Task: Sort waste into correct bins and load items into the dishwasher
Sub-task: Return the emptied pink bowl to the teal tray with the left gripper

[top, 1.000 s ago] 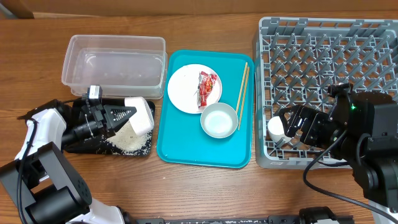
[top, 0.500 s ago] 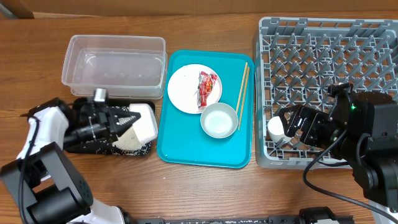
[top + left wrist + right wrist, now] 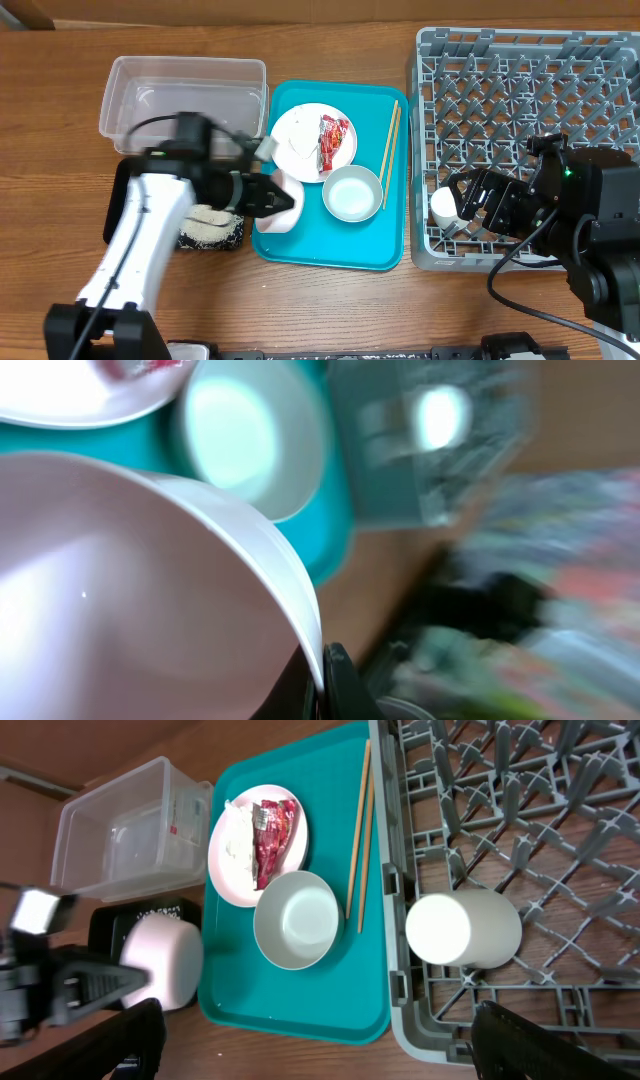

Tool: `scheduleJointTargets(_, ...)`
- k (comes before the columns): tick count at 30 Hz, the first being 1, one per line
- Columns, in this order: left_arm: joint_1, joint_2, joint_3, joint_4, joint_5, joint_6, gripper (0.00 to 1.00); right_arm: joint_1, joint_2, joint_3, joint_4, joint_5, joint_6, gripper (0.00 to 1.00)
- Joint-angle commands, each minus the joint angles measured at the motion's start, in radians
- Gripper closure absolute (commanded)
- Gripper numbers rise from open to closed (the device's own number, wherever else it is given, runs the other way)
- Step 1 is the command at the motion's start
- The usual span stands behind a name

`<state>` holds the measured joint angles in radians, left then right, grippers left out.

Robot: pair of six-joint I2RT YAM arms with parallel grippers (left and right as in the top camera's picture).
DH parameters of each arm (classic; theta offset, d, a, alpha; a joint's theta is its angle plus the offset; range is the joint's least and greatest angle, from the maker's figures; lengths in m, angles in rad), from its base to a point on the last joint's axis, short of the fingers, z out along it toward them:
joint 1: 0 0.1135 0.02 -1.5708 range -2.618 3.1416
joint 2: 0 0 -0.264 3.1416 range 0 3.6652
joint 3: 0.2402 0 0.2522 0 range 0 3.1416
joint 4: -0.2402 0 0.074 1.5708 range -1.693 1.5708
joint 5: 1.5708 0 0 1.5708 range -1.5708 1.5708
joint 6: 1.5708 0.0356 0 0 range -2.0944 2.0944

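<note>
The tipped pale pink bowl turns level in my left gripper next and comes down onto the teal tray (image 3: 330, 250) beside the white bowl, where bare surface shows.
My left gripper (image 3: 268, 196) is shut on the rim of a pale pink bowl (image 3: 281, 219) and holds it over the left edge of the teal tray (image 3: 330, 250). In the left wrist view the bowl (image 3: 130, 590) fills the lower left of the frame, its rim pinched between my fingers (image 3: 335, 685). Rice (image 3: 208, 226) lies in the black tray (image 3: 118, 205). The clear tub (image 3: 185, 100) stands behind it. A plate (image 3: 295, 150) carries the red wrapper (image 3: 335, 140) and a tissue (image 3: 235, 830). A white bowl (image 3: 352, 193) and chopsticks (image 3: 389, 140) lie on the teal tray. My right gripper (image 3: 468, 206) is open beside a cup (image 3: 443, 207) lying in the grey rack (image 3: 530, 90).
The teal tray sits between the black tray and the rack. In the right wrist view the cup (image 3: 462, 928) lies on its side at the rack's (image 3: 520, 820) near left corner. Bare wood table (image 3: 330, 300) runs along the front.
My left arm has swung right from the black tray to the teal tray's left edge, with the pink bowl in its grip. The rice stays in the black tray. The right arm has not moved.
</note>
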<state>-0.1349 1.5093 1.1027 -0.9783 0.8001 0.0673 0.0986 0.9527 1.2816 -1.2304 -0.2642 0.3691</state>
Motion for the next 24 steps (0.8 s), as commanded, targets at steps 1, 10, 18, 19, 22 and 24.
scheduleJointTargets(1,-0.185,-0.019,0.016,0.052,-0.48,-0.338,0.96,-0.002,-0.009,0.015,0.006,0.0,-0.003,0.01)
scheduleJointTargets(10,-0.556,0.029,0.016,0.122,-0.967,-0.553,0.95,-0.002,-0.009,0.015,0.005,0.0,-0.003,0.0)
scheduleJointTargets(18,-0.59,0.039,0.016,0.143,-1.022,-0.58,0.77,-0.002,-0.009,0.015,0.006,0.0,-0.003,0.0)
scheduleJointTargets(19,-0.59,0.039,0.016,0.151,-1.011,-0.579,0.71,-0.002,-0.009,0.015,0.006,0.0,-0.003,0.0)
scheduleJointTargets(22,-0.59,0.039,0.034,0.144,-1.002,-0.562,0.63,-0.002,-0.009,0.015,0.006,0.0,-0.003,0.0)
scheduleJointTargets(24,-0.589,0.039,0.091,0.106,-1.013,-0.537,0.6,-0.002,-0.009,0.015,0.006,0.001,-0.003,0.0)
